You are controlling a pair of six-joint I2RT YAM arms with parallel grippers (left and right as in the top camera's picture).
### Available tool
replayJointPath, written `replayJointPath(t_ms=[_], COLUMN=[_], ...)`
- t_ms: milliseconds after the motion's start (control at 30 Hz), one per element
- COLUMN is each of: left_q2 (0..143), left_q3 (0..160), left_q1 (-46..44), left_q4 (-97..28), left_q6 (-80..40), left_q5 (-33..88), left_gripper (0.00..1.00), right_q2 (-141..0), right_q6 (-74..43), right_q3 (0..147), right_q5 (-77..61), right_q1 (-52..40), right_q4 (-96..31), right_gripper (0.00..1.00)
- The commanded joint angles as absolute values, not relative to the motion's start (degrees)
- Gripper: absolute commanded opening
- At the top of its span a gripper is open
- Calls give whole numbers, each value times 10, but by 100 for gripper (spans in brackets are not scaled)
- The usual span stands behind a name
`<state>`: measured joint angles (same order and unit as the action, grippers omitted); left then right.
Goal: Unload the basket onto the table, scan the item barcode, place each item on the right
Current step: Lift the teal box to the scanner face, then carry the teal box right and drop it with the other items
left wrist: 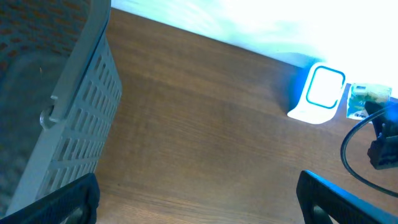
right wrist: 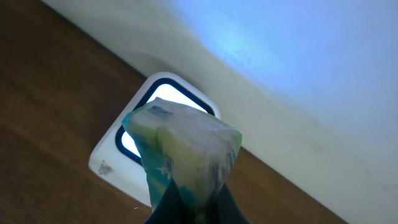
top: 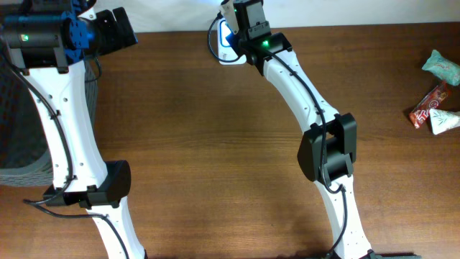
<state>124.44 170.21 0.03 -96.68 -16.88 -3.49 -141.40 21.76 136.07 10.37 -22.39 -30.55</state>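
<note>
My right gripper will swing to the right in the overhead view toward the loose snack packets and release the packet, since it is over the scanner's window.
My right gripper (right wrist: 194, 210) is shut on the item, a crinkled teal and yellow-green packet (right wrist: 180, 149). It holds the packet just above the white barcode scanner (right wrist: 118, 163), whose blue-lit window (right wrist: 166, 93) glows behind it. From overhead, the scanner (top: 224, 43) sits at the table's back edge under the right gripper (top: 237, 20). The left wrist view also shows the scanner (left wrist: 317, 93) and the packet (left wrist: 364, 99) beside it. My left gripper (left wrist: 199, 199) is open and empty over bare table, at the far left in the overhead view (top: 115, 32).
A grey slatted basket (top: 14, 108) stands at the left edge, close to the left arm (left wrist: 68, 112). At the far right lie loose snack packets: a teal one (top: 440, 65), a red one (top: 430, 106) and a white one (top: 445, 121). A black cable (left wrist: 348, 155) loops near the scanner.
</note>
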Motion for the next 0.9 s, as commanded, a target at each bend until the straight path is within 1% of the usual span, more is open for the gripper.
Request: replayJointPath(t_ms=[0,67,133,200,267,333,400,467,500,533,567,600,633,767,867], left_q2=[1248,1248,1248,1248,1248,1248,1248,1248,1248,1248,1248,1248,1248,1248,1248], left_q3=[1705,1705,1705,1705,1705,1705,1705,1705,1705,1705,1705,1705,1705,1705,1705], left_q1=[3,3,3,3,3,3,3,3,3,3,3,3,3,3,3], left_q4=[-967,-967,-967,-967,-967,-967,-967,-967,-967,-967,-967,-967,-967,-967,-967], left_q6=[-166,-166,-166,-166,-166,-166,-166,-166,-166,-166,-166,-166,-166,-166,-166], left_q5=[-39,-39,-39,-39,-39,-39,-39,-39,-39,-39,-39,-39,-39,-39,-39], left_gripper=[99,99,99,99,99,99,99,99,99,99,99,99,99,99,99], right_q2=[-1405,-1395,-1385,-1382,-1383,-1383,-1383,-1383,-1383,-1383,-1383,-1383,-1383,-1374,-1330], right_q6=[147,67,-19,-81,-160,-207,-217,-217,-217,-215,-215,-215,-215,-215,-218], right_q3=[1361,1361,1361,1361,1361,1360,1360,1360,1360,1360,1360,1360,1360,1361,1361], right_q5=[214,295,349,350,349,347,308,272,245,216,189,175,158,148,146], right_q1=[-214,-193,-148,-107,-40,18,86,131,151,168,185,194,206,218,218], right_q4=[-283,-283,-328,-389,-479,-550,-600,-623,-627,-627,-627,-627,-630,-670,-712], right_gripper=[4,4,4,4,4,4,4,4,13,37,78,95,99,99,99])
